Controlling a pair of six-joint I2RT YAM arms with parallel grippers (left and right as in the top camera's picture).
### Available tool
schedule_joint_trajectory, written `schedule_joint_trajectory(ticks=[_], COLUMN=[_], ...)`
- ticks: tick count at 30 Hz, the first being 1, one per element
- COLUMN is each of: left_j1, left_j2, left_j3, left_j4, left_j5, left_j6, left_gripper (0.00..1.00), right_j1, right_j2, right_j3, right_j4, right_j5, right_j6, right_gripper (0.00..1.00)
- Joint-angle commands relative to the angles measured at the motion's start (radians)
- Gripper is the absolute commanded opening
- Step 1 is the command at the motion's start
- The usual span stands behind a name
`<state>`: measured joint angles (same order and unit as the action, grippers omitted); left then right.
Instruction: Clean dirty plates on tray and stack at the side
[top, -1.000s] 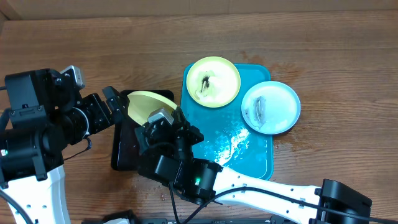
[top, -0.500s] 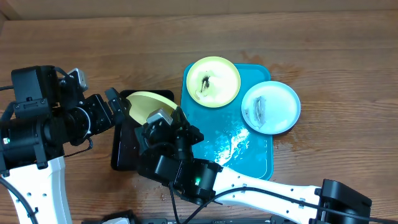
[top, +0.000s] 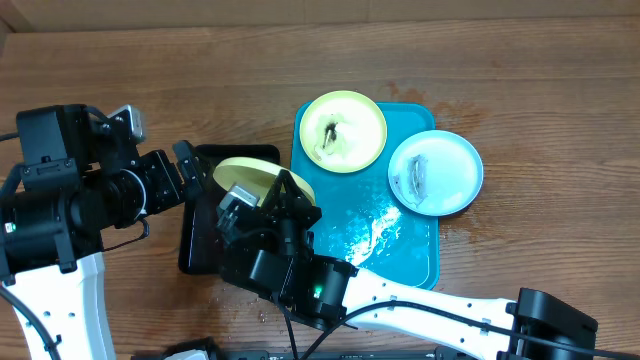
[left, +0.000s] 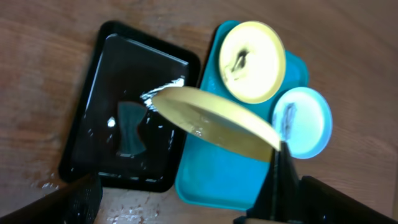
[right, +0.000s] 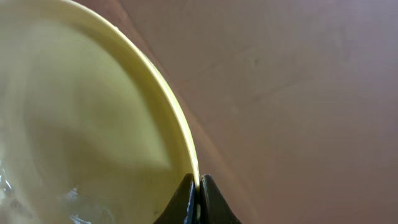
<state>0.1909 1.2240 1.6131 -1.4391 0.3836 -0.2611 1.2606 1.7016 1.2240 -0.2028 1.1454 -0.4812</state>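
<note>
I will move my right gripper to the right in the overhead view, lower it and release there, because the tabletop beyond the light blue plate is bare.
My right gripper (top: 290, 198) is shut on the rim of a pale yellow-green plate (top: 248, 176) and holds it tilted above the black tray's right side. The right wrist view shows the fingertips (right: 198, 190) pinching that plate's rim (right: 93, 124). In the left wrist view the plate (left: 211, 121) hangs on edge over both trays. My left gripper (top: 195, 170) is open and empty, just left of the held plate. A second yellow-green plate (top: 343, 130) with a dark smear lies on the turquoise tray (top: 400, 250). A light blue smeared plate (top: 435, 172) overhangs the tray's right rim.
A smaller black tray (top: 196, 250) holding water sits left of the turquoise tray. In the left wrist view a dark pad (left: 130, 127) lies in the black tray (left: 87, 124). Water drops lie on the wooden table in front of it.
The right gripper has carried the yellow-green plate to the right and tilted it more on edge. The left arm shifted slightly right.
</note>
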Motion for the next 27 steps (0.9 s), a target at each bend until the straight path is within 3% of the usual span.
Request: schedule_joint_trajectory(ticks=[1, 21, 23, 27], left_j1=[0.005, 0.005, 0.005, 0.005], left_j2=[-0.05, -0.16, -0.159, -0.159], left_j3=[0.02, 0.02, 0.02, 0.02], left_j4=[0.027, 0.084, 0.084, 0.082], left_j5=[0.064, 0.061, 0.061, 0.058], left_j6=[0.029, 0.03, 0.03, 0.03], left_gripper=[1.0, 1.0, 1.0, 1.0], right_j1=[0.032, 0.105, 0.08, -0.042], right_j2=[-0.033, -0.033, -0.033, -0.033], right_j3=[0.021, 0.021, 0.021, 0.021], right_j4=[0.047, 0.125, 0.126, -0.023], right_j5=[0.025, 0.032, 0.034, 0.01], right_j6=[-0.122, -0.114, -0.019, 0.516], right_gripper=[0.04, 0.04, 0.04, 0.04])
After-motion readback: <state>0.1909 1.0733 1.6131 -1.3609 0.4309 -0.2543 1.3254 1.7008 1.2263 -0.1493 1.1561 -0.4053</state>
